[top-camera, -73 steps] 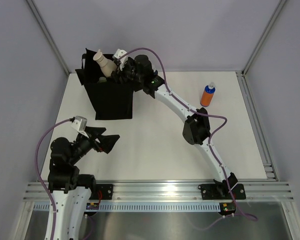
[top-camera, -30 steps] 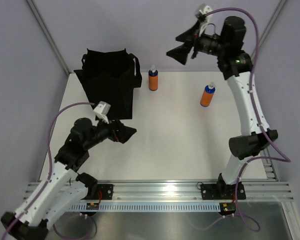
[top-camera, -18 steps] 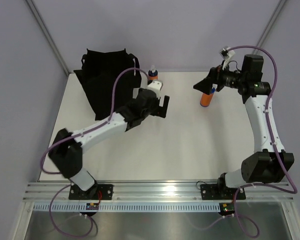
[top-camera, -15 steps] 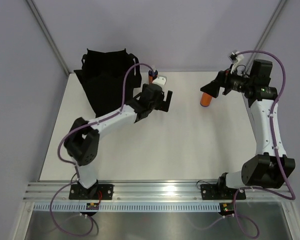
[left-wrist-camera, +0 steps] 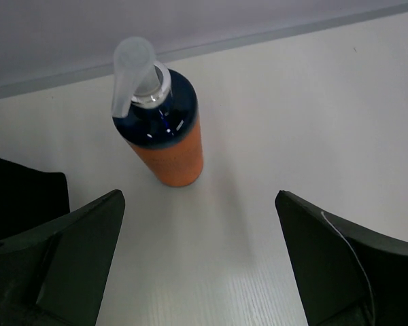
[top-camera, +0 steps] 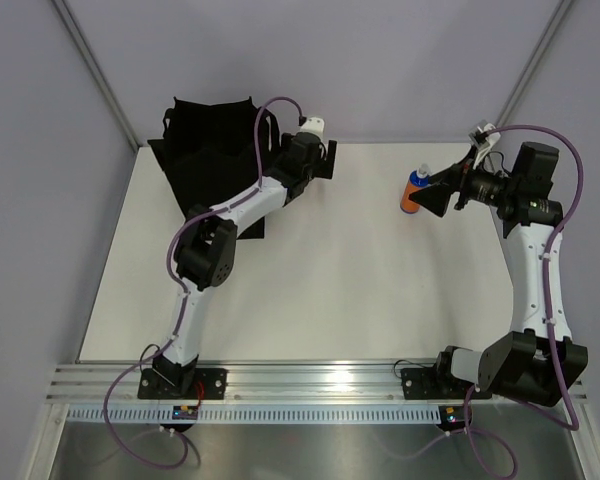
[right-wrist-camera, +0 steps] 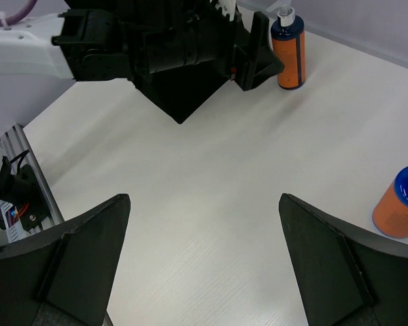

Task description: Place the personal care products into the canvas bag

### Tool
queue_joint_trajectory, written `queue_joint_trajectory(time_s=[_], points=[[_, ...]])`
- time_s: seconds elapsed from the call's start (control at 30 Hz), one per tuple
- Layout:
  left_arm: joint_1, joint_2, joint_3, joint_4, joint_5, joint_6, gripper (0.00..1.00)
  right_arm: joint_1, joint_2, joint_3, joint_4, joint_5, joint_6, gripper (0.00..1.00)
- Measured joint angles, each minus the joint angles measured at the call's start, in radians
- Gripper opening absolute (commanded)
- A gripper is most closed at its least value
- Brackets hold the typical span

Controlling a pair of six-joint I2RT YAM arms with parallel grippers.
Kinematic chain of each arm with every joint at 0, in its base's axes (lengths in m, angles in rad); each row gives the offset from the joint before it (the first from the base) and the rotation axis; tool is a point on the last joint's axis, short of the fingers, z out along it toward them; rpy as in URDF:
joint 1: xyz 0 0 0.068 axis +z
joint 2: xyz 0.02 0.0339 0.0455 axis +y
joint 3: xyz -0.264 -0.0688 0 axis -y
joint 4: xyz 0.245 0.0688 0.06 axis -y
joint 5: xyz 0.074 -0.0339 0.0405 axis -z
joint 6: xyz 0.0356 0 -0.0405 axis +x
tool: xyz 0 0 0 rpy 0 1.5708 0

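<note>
Next, my left gripper moves outward toward the bag [top-camera: 215, 150], around the blue top, since the bottle stands beyond its fingers, nearer the bag-side one.
One orange bottle with a blue top [left-wrist-camera: 164, 132] stands upright on the white table just ahead of my left gripper [left-wrist-camera: 197, 261], which is open and empty. It also shows in the right wrist view [right-wrist-camera: 287, 49]; in the top view my left gripper [top-camera: 318, 160] hides it. The black canvas bag [top-camera: 215, 150] stands at the far left, right beside the left gripper. The second orange bottle [top-camera: 412, 191] stands at the far right, just left of my open, empty right gripper [top-camera: 435, 192], and sits outside its right finger [right-wrist-camera: 398, 204]. The other bottles are not in view.
Grey walls and aluminium frame posts [top-camera: 95, 75] close the table's back and sides. A metal rail [top-camera: 310, 380] runs along the near edge. A corner of the bag [left-wrist-camera: 20, 200] lies by my left finger. My left arm [right-wrist-camera: 27, 51] stretches across the table's left half.
My left gripper has reached farther back, up to the orange bottle beside the bag. My right gripper has shifted far right and slightly higher beside the other orange bottle.
</note>
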Motion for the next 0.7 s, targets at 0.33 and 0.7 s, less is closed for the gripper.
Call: queue_joint_trajectory(time_s=[0.33,0.7], points=[[0.087,0.202,0.15,0.033,0.054,0.0,0.98,0.0,0.0,-0.012,0.001,-0.034,-0.006,1.0],[0.101,0.322,0.328,0.1,0.097,-0.05,0.86,0.0,-0.011,-0.012,0.004,-0.059,-0.005,0.99]])
